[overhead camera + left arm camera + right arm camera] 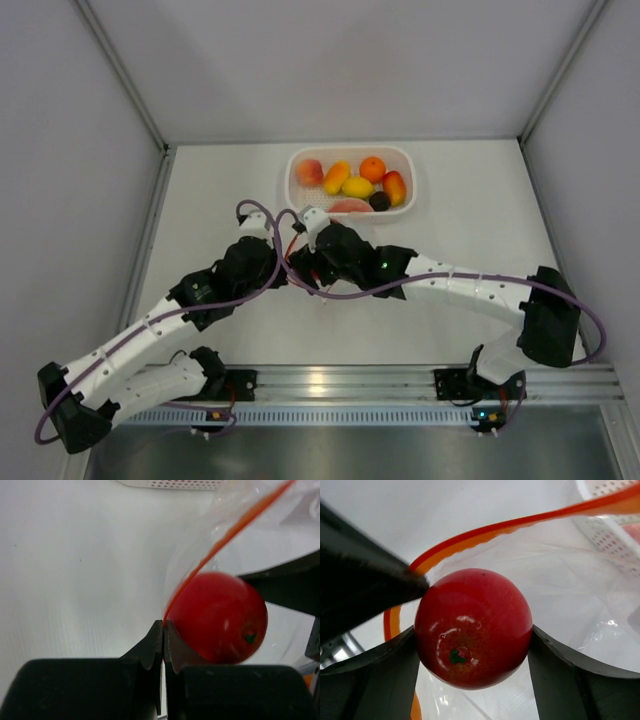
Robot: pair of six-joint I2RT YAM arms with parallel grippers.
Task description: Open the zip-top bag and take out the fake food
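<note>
My right gripper is about to lift from the bag (570, 580), move outward and go down to let go of the apple at the basket's near corner by the peach (615, 519), because that corner is bare.
The clear zip-top bag (570, 580) hangs open, its orange-red zip strip (485, 530) curving across the right wrist view. My right gripper (472, 645) is shut on a glossy red apple (472, 627) inside the bag's mouth, one finger at each side. My left gripper (164, 627) is shut on the bag's edge at the zip strip (235, 530), with the red apple (217, 617) just to its right. In the top view both grippers meet at the table's middle, left gripper (285, 268) and right gripper (310, 265), the bag mostly hidden under them. Several fake fruits (358, 185) lie in the basket.
The white perforated basket (404, 155) stands at the back centre of the table, just beyond the grippers; its rim shows in the left wrist view (170, 484) and the right wrist view (605, 525). Grey walls close the left, right and back sides.
</note>
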